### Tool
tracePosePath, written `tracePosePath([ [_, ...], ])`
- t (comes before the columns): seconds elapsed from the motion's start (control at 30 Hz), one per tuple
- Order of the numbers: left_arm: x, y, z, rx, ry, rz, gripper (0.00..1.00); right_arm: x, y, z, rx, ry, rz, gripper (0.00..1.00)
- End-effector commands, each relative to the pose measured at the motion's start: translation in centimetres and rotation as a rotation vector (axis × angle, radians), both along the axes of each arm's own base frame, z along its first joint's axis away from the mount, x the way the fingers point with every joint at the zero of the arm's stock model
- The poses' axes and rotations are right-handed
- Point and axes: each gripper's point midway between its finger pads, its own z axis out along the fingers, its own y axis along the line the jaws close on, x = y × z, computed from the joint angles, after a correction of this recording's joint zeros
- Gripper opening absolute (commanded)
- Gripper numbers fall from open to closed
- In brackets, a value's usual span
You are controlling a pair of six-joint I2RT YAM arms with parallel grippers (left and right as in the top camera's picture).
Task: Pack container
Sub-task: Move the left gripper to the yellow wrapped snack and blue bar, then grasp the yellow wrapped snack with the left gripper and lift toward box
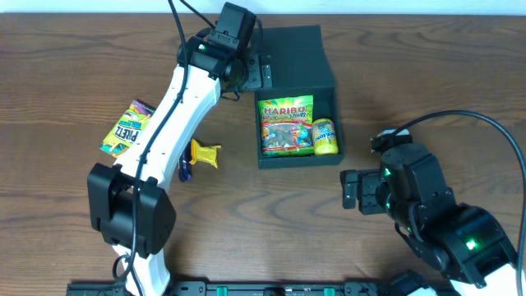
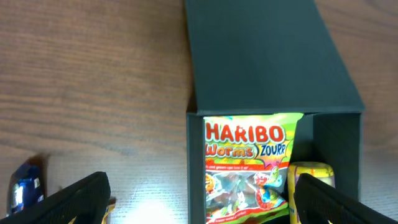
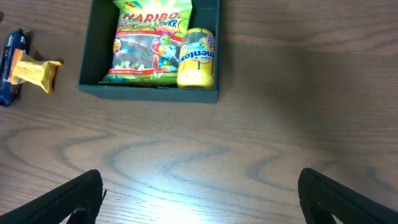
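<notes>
I should move my left gripper back and down next, turning, onto the yellow-wrapped candy (image 1: 205, 154) beside the blue packet, as it is still outside the open container.
The black container (image 1: 329, 82) stands at the table's centre, its flap lid (image 1: 289, 49) open toward the back. Inside lie a Haribo bag (image 1: 286, 126) and a yellow Mentos tub (image 1: 325, 136). My left gripper (image 1: 253, 72) is open and empty, above the box's left wall by the lid. In the left wrist view its jaws (image 2: 202, 208) straddle that wall (image 2: 194, 155), with the Haribo bag (image 2: 245, 168) between them and the tub (image 2: 311, 183) partly behind the right jaw. My right gripper (image 1: 355, 191) is open and empty over bare table in front and to the right of the box. Its view shows the jaws (image 3: 199, 199) and the box's front wall (image 3: 149, 92).
A Pretz packet (image 1: 127, 127) lies at the left. A yellow-wrapped candy (image 1: 205, 153) and a blue packet (image 1: 184, 170) lie left of the box; both show in the right wrist view, the candy (image 3: 37, 70) and the blue packet (image 3: 11, 59).
</notes>
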Motion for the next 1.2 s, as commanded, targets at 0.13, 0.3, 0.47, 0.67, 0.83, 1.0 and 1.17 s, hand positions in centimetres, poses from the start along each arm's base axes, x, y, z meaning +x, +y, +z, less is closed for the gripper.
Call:
tracePosePath([
  [0.13,-3.5,6.2,-0.3,0.071,0.152,0.554,0.95,0.1,-0.2,0.3,-0.006,-0.013,0.002,0.99],
  [0.3,-7.0,8.1,-1.5,0.097,0.281,0.803,0.95,0.1,-0.2,0.4,-0.006,-0.013,0.002,0.99],
  [0.47,-9.3,8.4,-4.1,0.096,0.377,0.968,0.95,0.1,-0.2,0.3,-0.006,-0.013,0.002,0.99],
  [0.67,-10.9,8.0,-8.6,0.071,0.46,1.042,0.95,0.1,-0.2,0.3,-0.006,-0.013,0.002,0.99],
  [0.83,-11.1,8.2,-10.3,0.064,0.454,1.081,0.95,0.1,-0.2,0.3,-0.006,-0.013,0.002,0.99],
  [1.0,-11.2,8.5,-12.2,0.054,0.447,1.105,0.95,0.1,-0.2,0.3,-0.007,-0.013,0.003,0.99],
  [1.17,-11.3,9.0,-14.1,0.038,0.427,1.145,0.92,0.1,-0.2,0.3,-0.006,-0.013,0.002,0.99],
])
